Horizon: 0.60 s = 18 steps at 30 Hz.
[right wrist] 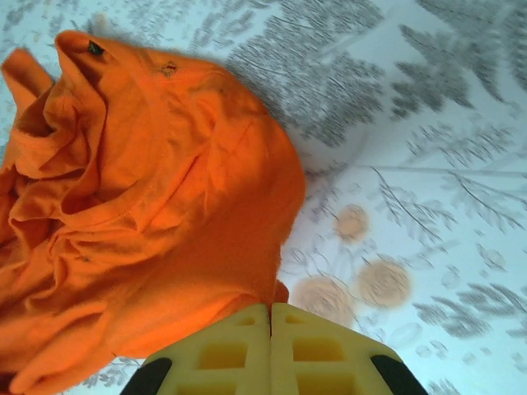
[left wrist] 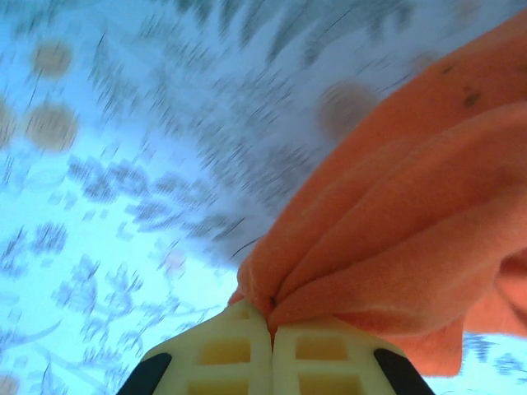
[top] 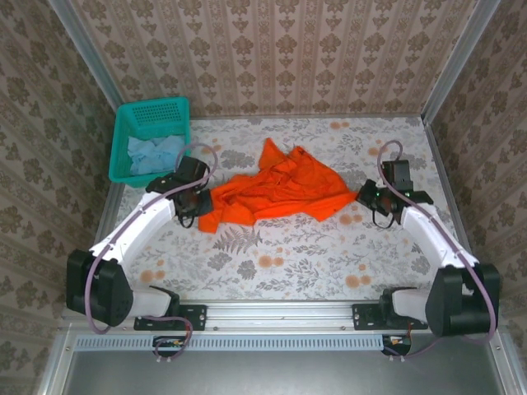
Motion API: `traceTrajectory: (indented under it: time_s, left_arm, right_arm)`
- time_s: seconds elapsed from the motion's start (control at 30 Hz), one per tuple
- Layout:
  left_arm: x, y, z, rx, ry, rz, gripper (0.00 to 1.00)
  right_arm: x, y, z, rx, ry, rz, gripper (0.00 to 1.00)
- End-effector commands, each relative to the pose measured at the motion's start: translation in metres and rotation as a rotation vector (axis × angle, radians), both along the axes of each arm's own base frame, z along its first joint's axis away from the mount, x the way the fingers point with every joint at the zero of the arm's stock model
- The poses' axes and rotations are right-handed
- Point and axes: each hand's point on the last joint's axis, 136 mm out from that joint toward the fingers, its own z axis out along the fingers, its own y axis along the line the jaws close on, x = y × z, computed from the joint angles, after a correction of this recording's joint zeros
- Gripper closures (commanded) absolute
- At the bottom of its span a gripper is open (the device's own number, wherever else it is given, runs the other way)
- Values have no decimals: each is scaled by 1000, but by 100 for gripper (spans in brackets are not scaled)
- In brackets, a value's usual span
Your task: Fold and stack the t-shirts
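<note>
The shirt's pinched edge goes outward beside the basket (top: 150, 111) next in my left gripper, which releases it there, since empty table by the wall lies outward.
The bright orange t-shirt (top: 280, 191) lies crumpled in the middle of the floral table, stretched between both arms. My left gripper (top: 200, 201) is shut on the shirt's left edge; in the left wrist view a bunched fold of orange cloth (left wrist: 395, 230) runs into the closed jaws of that gripper (left wrist: 272, 317). My right gripper (top: 363, 196) is shut on the shirt's right edge, and the orange cloth (right wrist: 148, 214) ends pinched between that gripper's closed jaws (right wrist: 271, 309). The pale light-blue t-shirt (top: 155, 153) sits crumpled inside the teal basket (top: 150, 111).
The teal mesh basket stands at the back left corner of the table. Wallpapered walls enclose the table on three sides. Floral tablecloth (top: 288, 263) stretches bare in front of the orange shirt, between the two arms.
</note>
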Motion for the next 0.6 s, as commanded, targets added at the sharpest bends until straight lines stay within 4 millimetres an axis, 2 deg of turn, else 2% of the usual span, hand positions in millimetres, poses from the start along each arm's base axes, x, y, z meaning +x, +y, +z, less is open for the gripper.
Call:
traceTrajectory:
  time_s: [0.0, 0.07, 0.17, 0.23, 0.33, 0.4, 0.43, 0.47, 0.53, 0.57]
  left_arm:
    - [-9, 21, -12, 12, 56, 140, 95]
    - [11, 12, 0, -32, 2, 127, 99]
    - [55, -20, 31, -131, -87, 43, 100]
    - [86, -40, 60, -188, -140, -5, 100]
    - [130, -55, 108, -212, -244, -38, 98]
    - [153, -50, 130, -157, -290, -12, 90]
    - [164, -43, 135, -108, -296, 10, 84]
    - [172, -34, 134, -65, -284, 38, 79]
    - [188, -16, 121, -12, -224, 93, 75]
    - [193, -11, 113, -11, -191, 102, 65]
  right_arm:
    - [-31, -13, -27, -26, 95, -55, 100]
    - [-38, -17, -32, -26, 105, -76, 100]
    - [-38, -23, -22, -30, 73, -103, 100]
    - [-35, -29, -8, -53, 35, -124, 100]
    - [-35, -40, 10, -92, -16, -163, 100]
    - [-36, -41, 14, -95, -37, -171, 100]
    - [-37, -40, 12, -88, -38, -172, 100]
    - [-40, -39, 9, -78, -33, -175, 100]
    - [-46, -35, -1, -52, -12, -175, 100]
    - [-49, -33, -5, -41, -7, -175, 100]
